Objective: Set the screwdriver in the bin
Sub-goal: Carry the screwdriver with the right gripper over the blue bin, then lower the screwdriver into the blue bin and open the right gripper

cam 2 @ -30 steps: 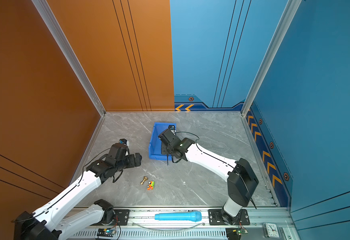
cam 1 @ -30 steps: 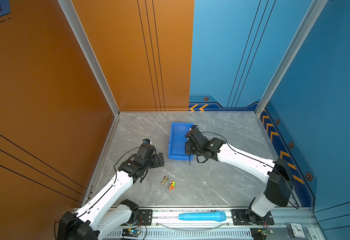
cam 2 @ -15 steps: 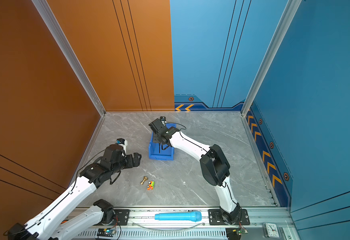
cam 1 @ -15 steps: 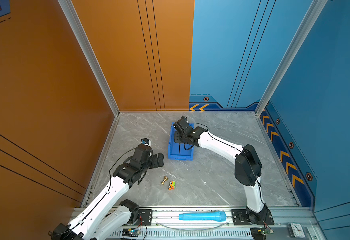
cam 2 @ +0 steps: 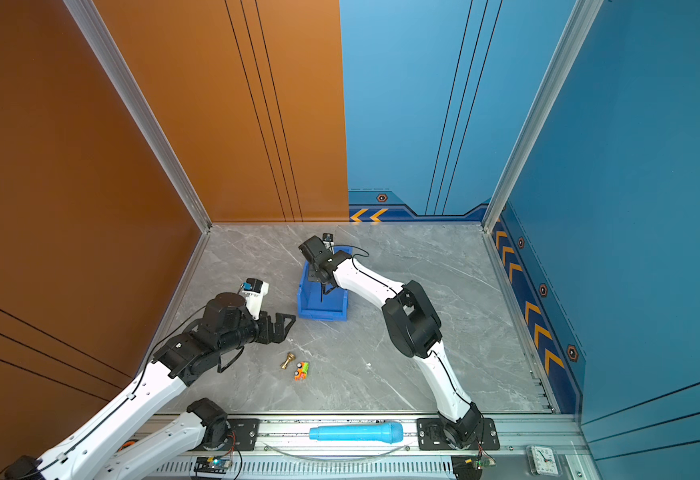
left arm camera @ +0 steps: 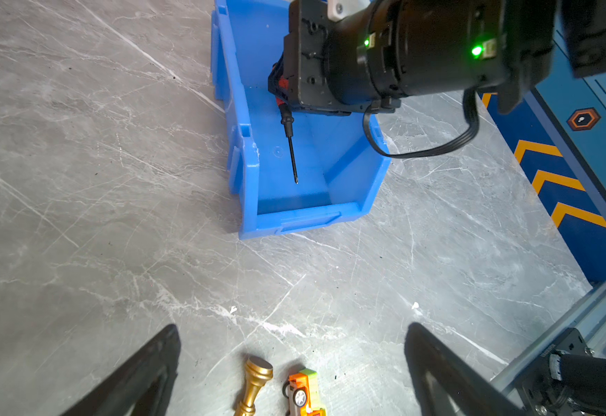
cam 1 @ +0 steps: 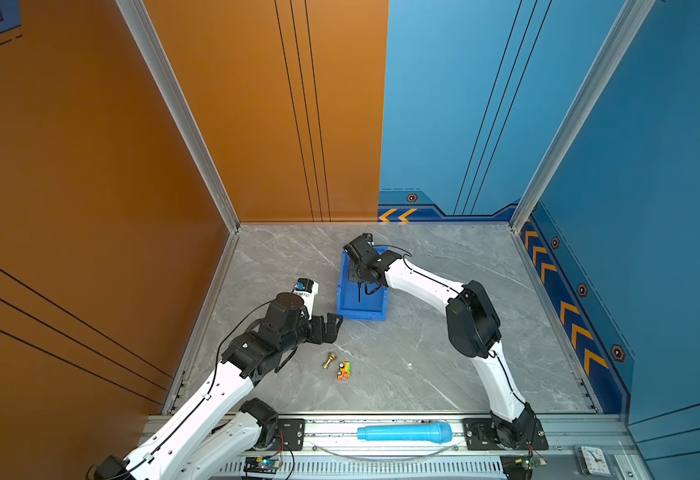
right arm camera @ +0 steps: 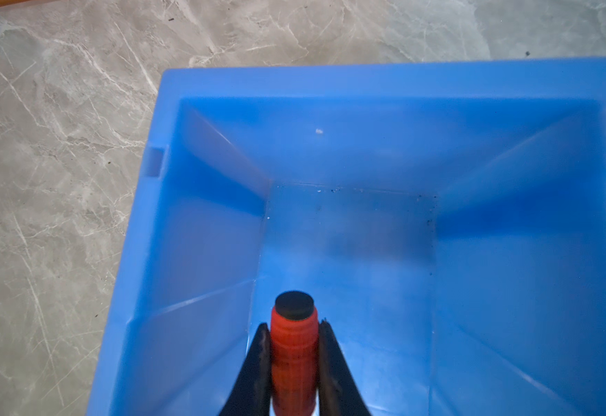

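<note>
The right gripper lowers toward the bare bottom of the blue bin next and releases the screwdriver's red handle, which already hangs inside the bin's sides.
The screwdriver's red handle is clamped between the fingers of my right gripper, which is shut on it. Its thin black shaft points down the length of the blue bin toward the low front edge, the tip close above the floor of the bin. In both top views the right gripper hangs over the bin, with the shaft inside the walls. My left gripper stands open over the grey table, near the bin's front left corner, holding nothing.
A brass fitting and a small orange-green toy car lie on the table in front of the bin, just below the left gripper. A cyan cylinder rests on the front rail. Walls enclose three sides.
My right arm has folded its elbow up and carried the screwdriver from the bin's front right edge to over the bin's inside. The left arm has shifted a little.
</note>
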Robot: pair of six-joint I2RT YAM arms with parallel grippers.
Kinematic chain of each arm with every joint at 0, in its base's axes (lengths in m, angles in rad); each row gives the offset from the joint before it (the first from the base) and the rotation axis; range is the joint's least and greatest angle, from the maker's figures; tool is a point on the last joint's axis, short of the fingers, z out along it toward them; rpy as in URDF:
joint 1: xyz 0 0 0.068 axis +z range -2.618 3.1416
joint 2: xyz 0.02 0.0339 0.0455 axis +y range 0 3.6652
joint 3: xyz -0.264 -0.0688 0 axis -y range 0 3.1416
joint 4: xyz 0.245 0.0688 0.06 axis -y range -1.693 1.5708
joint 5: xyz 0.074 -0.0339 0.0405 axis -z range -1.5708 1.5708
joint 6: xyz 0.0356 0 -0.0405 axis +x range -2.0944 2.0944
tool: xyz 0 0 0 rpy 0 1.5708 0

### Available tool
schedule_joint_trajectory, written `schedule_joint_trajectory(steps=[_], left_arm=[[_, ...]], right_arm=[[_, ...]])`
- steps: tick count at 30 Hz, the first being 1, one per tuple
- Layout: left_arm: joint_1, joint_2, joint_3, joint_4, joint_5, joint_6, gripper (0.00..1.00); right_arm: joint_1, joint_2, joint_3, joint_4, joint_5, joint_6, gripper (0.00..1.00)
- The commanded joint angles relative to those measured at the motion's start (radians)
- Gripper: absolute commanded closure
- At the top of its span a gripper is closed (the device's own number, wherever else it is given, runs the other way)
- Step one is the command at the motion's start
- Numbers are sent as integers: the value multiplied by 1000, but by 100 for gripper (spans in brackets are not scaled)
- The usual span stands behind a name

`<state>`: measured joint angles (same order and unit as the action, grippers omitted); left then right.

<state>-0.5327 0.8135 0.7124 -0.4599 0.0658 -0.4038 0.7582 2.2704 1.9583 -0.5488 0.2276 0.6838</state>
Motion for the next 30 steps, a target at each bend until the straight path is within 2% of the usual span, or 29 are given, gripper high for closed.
schedule_joint_trajectory(steps=[1,11,19,30], left_arm=[[-18,-7,-14,30,34,26,2],[-28,-4,-30,47,23,32,2],[-32,6,-37,46,-12,49,2],[-38,32,-25,49,-37,71,2]], right_arm=[[1,36,57,-45,53,-3,94],[3,127,137,-77,75,-1,91],[3,155,137,-82,71,16,87],[3,160,133,-80,78,25,74]])
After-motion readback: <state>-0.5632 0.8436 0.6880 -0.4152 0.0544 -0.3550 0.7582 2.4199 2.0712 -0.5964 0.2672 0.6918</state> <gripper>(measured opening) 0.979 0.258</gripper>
